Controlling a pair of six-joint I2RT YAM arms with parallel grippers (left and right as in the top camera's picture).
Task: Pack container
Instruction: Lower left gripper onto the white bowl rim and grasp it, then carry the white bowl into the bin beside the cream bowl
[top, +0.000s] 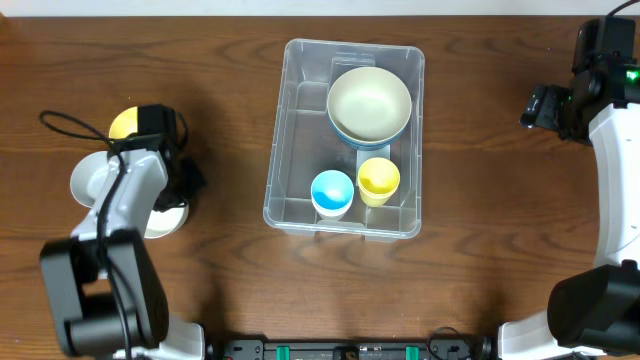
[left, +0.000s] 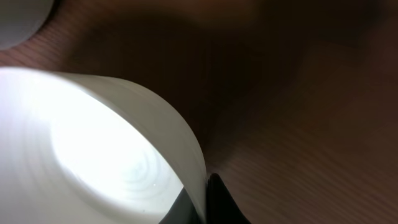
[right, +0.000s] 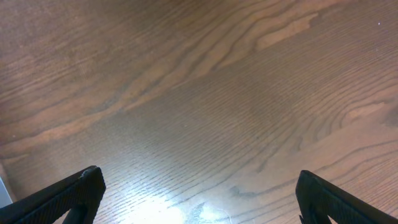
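Note:
The container's bare bottom has room beside the stacked bowls, so my left gripper will next move to its right in the overhead view, over that spot, to release.
The clear plastic container (top: 285, 120) sits mid-table. It holds a cream bowl (top: 369, 100) stacked on a blue bowl, a blue cup (top: 332, 192) and a yellow cup (top: 378, 180). My left gripper (top: 180, 190) is at the left of the table, shut on the rim of a white bowl (top: 168, 217). In the left wrist view the bowl's wall (left: 124, 155) stands between the two dark fingertips (left: 205, 202). My right gripper (top: 545, 105) is open and empty over bare wood at the far right; its fingers (right: 199, 193) show wide apart in the right wrist view.
Another white bowl (top: 88, 180) and a yellow item (top: 122, 124) lie just left of my left arm. A black cable (top: 70, 125) loops beside them. The table's front edge runs along the bottom.

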